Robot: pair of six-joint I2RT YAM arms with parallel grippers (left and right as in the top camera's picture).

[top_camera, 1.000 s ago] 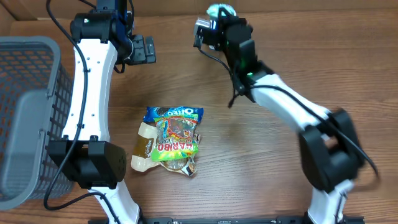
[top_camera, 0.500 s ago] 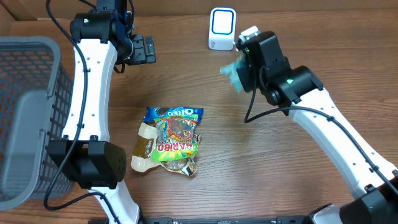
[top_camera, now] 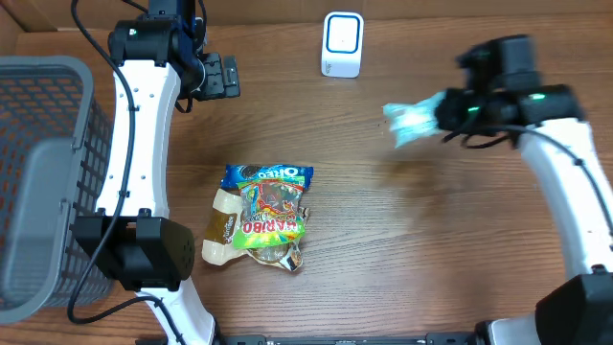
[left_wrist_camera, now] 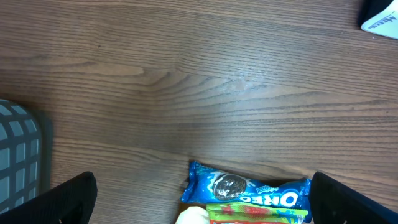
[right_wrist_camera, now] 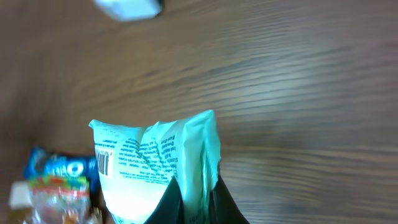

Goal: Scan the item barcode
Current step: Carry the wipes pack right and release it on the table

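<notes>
Next, my right gripper should go to the right in the overhead view, away from the scanner point(top_camera: 342, 44), and down to the table, since that side of the table lies clear of snacks.
My right gripper point(top_camera: 446, 111) is shut on the edge of a mint-green and white packet point(top_camera: 412, 122), held in the air right of the table's middle. In the right wrist view the packet point(right_wrist_camera: 149, 162) sticks up from the gripper point(right_wrist_camera: 196, 202), and its barcode point(right_wrist_camera: 102, 163) shows on the left side. The white scanner point(top_camera: 342, 44) stands at the back centre, well to the left of the packet, and appears as a blur point(right_wrist_camera: 127, 7) in the right wrist view. My left gripper point(top_camera: 218, 77) hangs open at the back left, with nothing between its fingers point(left_wrist_camera: 68, 199).
A pile of snacks lies left of centre: a blue Oreo pack point(top_camera: 268, 173), a green Haribo bag point(top_camera: 273, 222) and a tan packet point(top_camera: 222, 226). The Oreo pack point(left_wrist_camera: 249, 190) lies below my left gripper. A grey mesh basket point(top_camera: 38, 182) fills the left edge.
My right arm has swung from the scanner out to the right, carrying the mint-green packet with it. The left arm and the snack pile have not moved.
</notes>
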